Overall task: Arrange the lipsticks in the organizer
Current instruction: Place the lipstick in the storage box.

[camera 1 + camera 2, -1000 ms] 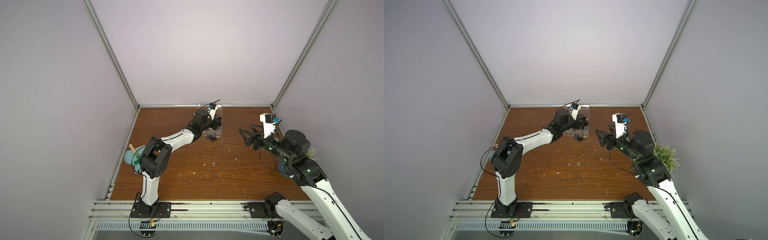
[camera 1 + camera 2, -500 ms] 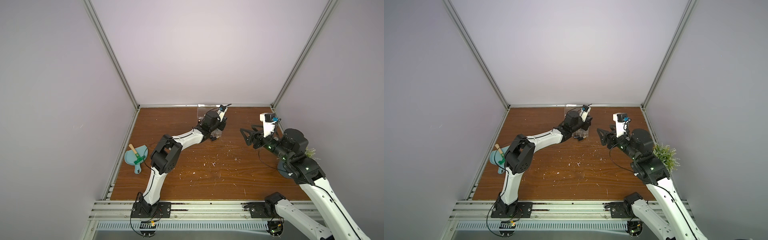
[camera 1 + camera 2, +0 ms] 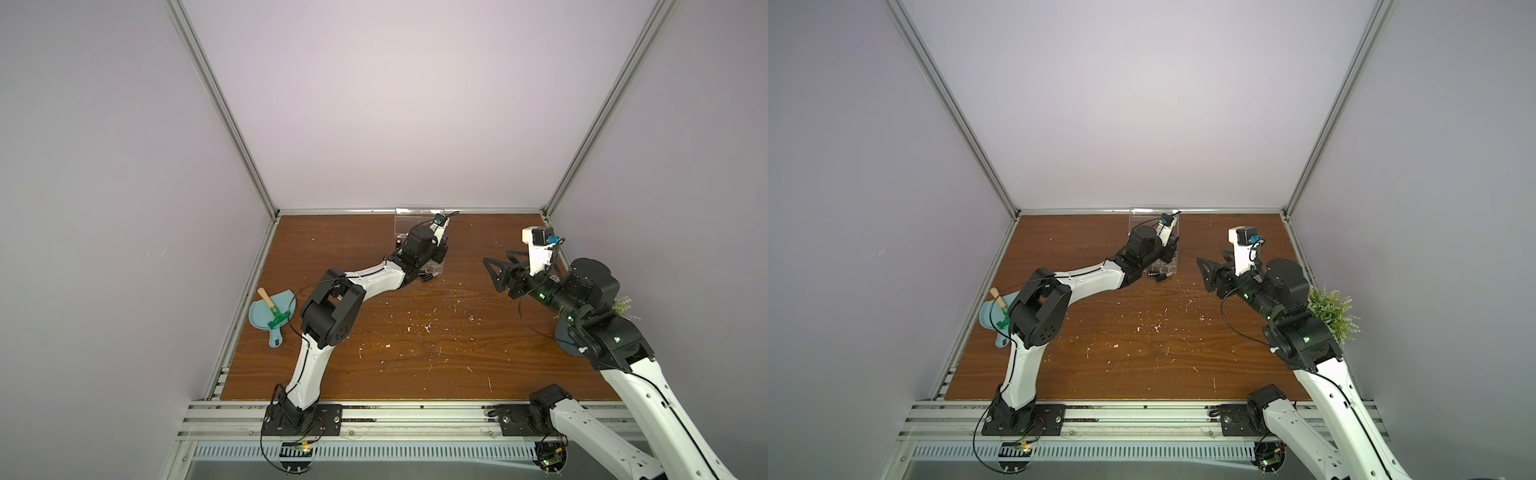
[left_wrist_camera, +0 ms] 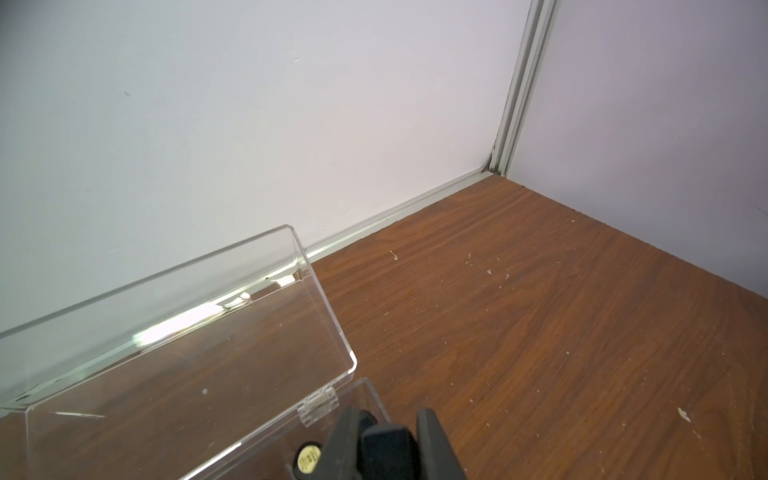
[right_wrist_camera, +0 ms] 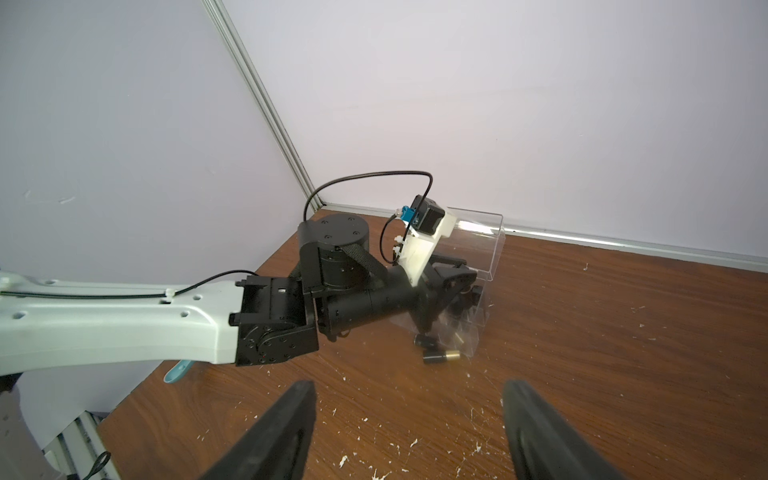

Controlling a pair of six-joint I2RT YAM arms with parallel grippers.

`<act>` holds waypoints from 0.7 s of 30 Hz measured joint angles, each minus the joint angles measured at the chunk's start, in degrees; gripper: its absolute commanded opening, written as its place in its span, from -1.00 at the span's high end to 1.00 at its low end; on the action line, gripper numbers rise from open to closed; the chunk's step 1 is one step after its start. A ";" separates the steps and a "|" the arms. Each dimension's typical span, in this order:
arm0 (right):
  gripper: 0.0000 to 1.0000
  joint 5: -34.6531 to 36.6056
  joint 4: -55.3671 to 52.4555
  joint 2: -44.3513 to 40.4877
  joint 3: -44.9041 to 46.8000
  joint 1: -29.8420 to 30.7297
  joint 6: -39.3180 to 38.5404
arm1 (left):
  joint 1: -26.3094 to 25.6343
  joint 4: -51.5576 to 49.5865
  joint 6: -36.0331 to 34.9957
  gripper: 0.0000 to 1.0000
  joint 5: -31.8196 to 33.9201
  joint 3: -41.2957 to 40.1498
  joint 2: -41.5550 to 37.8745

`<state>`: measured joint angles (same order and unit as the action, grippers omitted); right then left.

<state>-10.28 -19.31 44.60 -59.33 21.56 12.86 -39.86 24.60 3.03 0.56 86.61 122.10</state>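
My left gripper will go down next toward the organizer's open end (image 4: 365, 397), beside the yellow-labelled lipstick, and let go of the black lipstick, which already hangs over that end.
The clear organizer (image 4: 365, 384) stands by the back wall with its lid (image 4: 187, 332) swung open; both top views show it (image 3: 417, 222) (image 3: 1152, 220). My left gripper (image 4: 389, 415) hangs over the box's right end, shut on a black lipstick (image 4: 386, 442). It also shows from above (image 3: 439, 252) and in the right wrist view (image 5: 457, 274). Another lipstick with a yellow end label (image 4: 309, 457) stands inside. Two loose lipsticks, one of them gold-banded (image 5: 440, 356) (image 3: 430, 276), lie on the table before the box. My right gripper (image 5: 409, 386) (image 3: 496, 266) hovers open and empty to the right.
A light-blue dustpan (image 3: 272, 311) holding a wooden-handled green tool sits at the left edge. A small green plant (image 3: 1331, 309) stands behind my right arm. White crumbs (image 3: 426, 328) are scattered over the wooden table. The walls close in right behind the organizer.
My left arm has shifted a little to the right, lowering its gripper over the organizer and uncovering more of the dustpan. The right gripper has barely shifted.
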 measured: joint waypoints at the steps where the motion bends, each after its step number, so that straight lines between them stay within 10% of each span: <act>1: -0.54 0.00 -0.11 0.00 0.00 -0.02 0.00 | 0.00 0.04 0.02 0.66 0.00 -0.17 0.00; 21: -0.49 0.00 -0.35 -0.26 0.00 -0.44 0.00 | 0.52 0.92 1.53 0.48 -0.57 0.98 3.41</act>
<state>-10.28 -19.66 44.34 -59.33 21.12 12.86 -39.33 25.52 4.56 -0.01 87.59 125.51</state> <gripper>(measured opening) 0.748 0.237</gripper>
